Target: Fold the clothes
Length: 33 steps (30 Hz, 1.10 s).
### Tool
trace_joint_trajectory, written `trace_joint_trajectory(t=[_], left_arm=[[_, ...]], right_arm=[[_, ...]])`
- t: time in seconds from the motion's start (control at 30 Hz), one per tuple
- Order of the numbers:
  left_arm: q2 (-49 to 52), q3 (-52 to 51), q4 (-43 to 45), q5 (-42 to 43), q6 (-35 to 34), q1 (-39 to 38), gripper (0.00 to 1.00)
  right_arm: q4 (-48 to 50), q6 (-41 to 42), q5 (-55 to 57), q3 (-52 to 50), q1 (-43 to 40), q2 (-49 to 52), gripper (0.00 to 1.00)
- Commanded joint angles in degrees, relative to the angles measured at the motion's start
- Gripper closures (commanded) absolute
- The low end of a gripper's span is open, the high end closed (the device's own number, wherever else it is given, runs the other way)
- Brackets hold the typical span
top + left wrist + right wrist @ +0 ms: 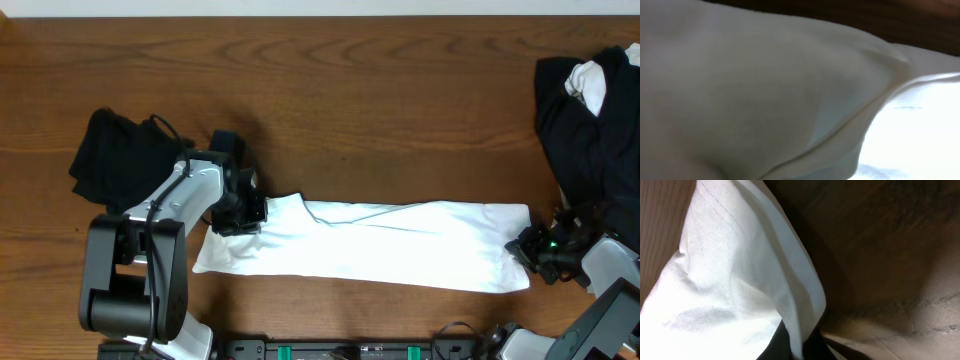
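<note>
My right gripper has the pinched end of the T-shirt and will next lift it over onto the T-shirt's middle [404, 228], to the gripper's left in the overhead view, and let go, which will make the long T-shirt shorter.
A white T-shirt [370, 243] lies folded into a long strip across the front middle of the wooden table. My left gripper [240, 213] is at its left end; the left wrist view is filled with white fabric [765, 100], and its fingers are hidden. My right gripper [527, 247] is at the right end. In the right wrist view its dark fingers [795, 347] pinch a fold of the white fabric [740, 280].
A black garment [115, 155] lies crumpled at the left behind my left arm. A pile of black clothes with a white piece [590, 120] sits at the right edge. Bare wood table [380, 110] stretches behind the shirt.
</note>
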Motion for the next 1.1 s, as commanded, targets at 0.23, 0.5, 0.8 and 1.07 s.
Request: trace_joint_trajectory(t=[0.23,0.5,0.8,1.07], left_arm=[[-5.95,3.96,-1.09,5.01,0.59,0.24,0.83],[-15.39,3.98,-1.31,4.57,0.98,0.24,0.71],[-16.65,3.87,-4.11,4.57,0.96,0.24,0.7],[-16.68,3.85,-4.76,4.57,0.96,0.24,0.7]], right_arm=[[-10.43,3.23,5.84,16.39,-0.46,1.51,0.99],[-22.01,1.14,9.57,31.28,-0.33,1.51,0.99],[-29.57,0.66,10.62,33.38,6.84,1.51,0.99],[-30.38,4.83,12.33,33.38,22.91,1.53,0.99]])
